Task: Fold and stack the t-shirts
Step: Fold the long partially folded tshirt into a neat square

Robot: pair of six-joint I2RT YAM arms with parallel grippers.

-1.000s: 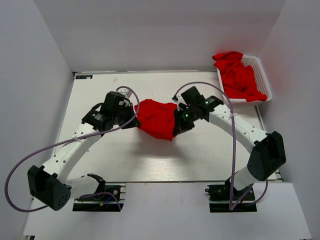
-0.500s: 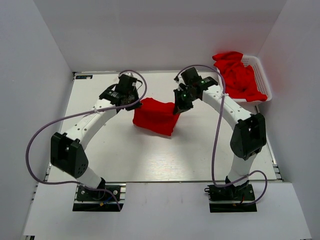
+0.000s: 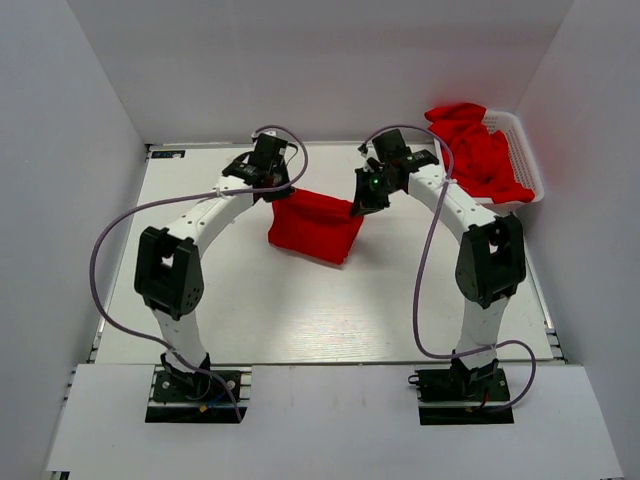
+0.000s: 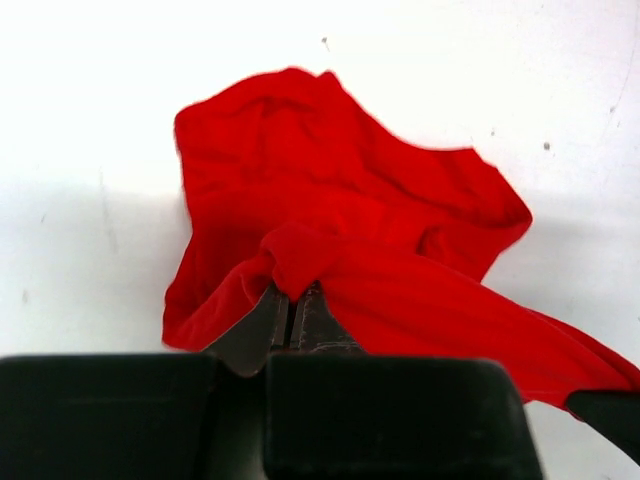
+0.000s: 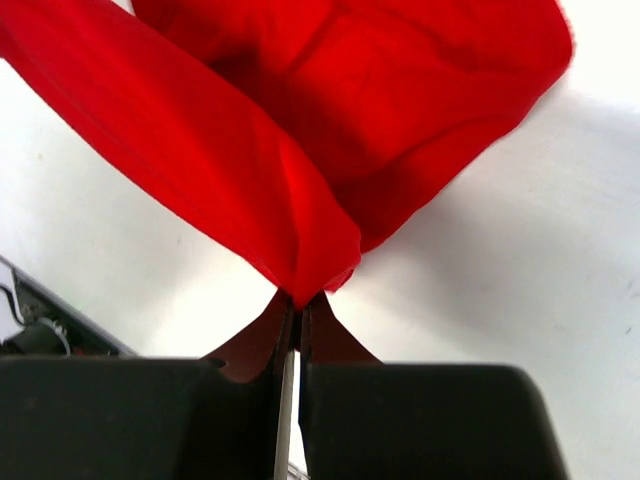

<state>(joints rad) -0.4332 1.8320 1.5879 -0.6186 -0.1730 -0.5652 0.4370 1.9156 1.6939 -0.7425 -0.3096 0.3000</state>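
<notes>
The robot will next lower its left gripper toward the t-shirt's sagging lower cloth (image 3: 285,213), which is below that gripper, and let go of the t-shirt's upper edge, which is still hanging above the table.
A red t-shirt (image 3: 315,226) hangs stretched between my two grippers above the far middle of the table, its lower part sagging toward the table. My left gripper (image 3: 281,193) is shut on its left upper edge; in the left wrist view the cloth (image 4: 350,230) bunches over the closed jaws (image 4: 292,298). My right gripper (image 3: 359,206) is shut on its right upper edge; in the right wrist view the shirt (image 5: 330,130) fans out from the pinched fold at the gripper (image 5: 300,297). More red t-shirts (image 3: 480,155) are heaped in the basket.
A white lattice basket (image 3: 525,150) stands at the far right corner. White walls close in the table (image 3: 300,310) at the back and sides. Purple cables loop from both arms.
Both grippers have carried the shirt toward the far side of the table; the arms are stretched out further than before.
</notes>
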